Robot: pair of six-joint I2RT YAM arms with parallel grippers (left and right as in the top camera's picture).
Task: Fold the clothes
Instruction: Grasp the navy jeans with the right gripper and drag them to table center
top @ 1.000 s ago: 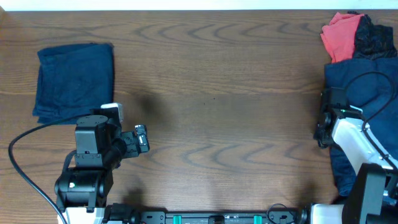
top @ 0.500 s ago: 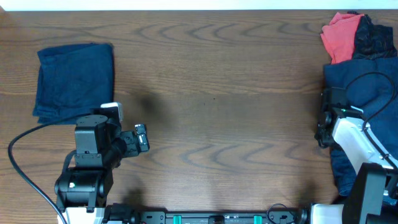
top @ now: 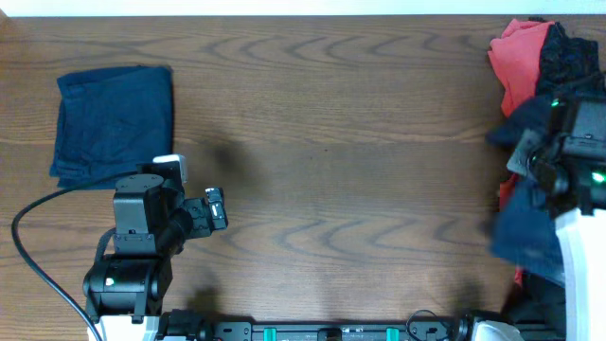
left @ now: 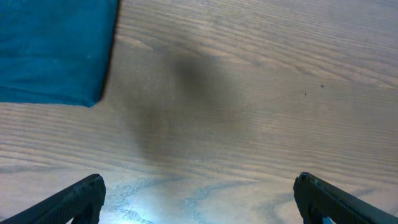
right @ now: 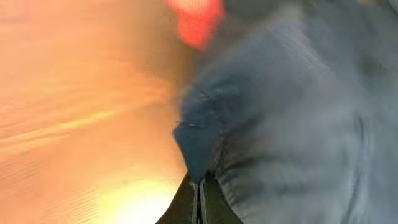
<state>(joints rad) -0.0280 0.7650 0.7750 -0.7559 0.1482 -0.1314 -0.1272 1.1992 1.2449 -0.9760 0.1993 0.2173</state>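
Observation:
The bunched shorts will next be swept by my right gripper over the bare middle tabletop, to the gripper's left in the overhead view, and their edge released.
A folded navy garment (top: 114,123) lies flat at the far left of the table; its corner shows in the left wrist view (left: 56,50). My left gripper (top: 216,210) hovers open over bare wood to its right, with nothing between its fingertips (left: 81,199). At the right edge, my right gripper (right: 200,193) is shut on the edge of the dark navy shorts (right: 292,124). The shorts hang bunched from it above the table (top: 525,232). Behind them lie a red top (top: 521,57) and a black printed garment (top: 568,52).
The wooden table (top: 360,189) stretches between the two arms. The left arm's black cable (top: 38,256) loops over the near left corner. A bit of red cloth (top: 517,275) shows under the hanging shorts.
My right gripper has shut on the navy shorts and risen, pulling them up off the pile into a hanging bunch. The left arm and the folded garment have not moved.

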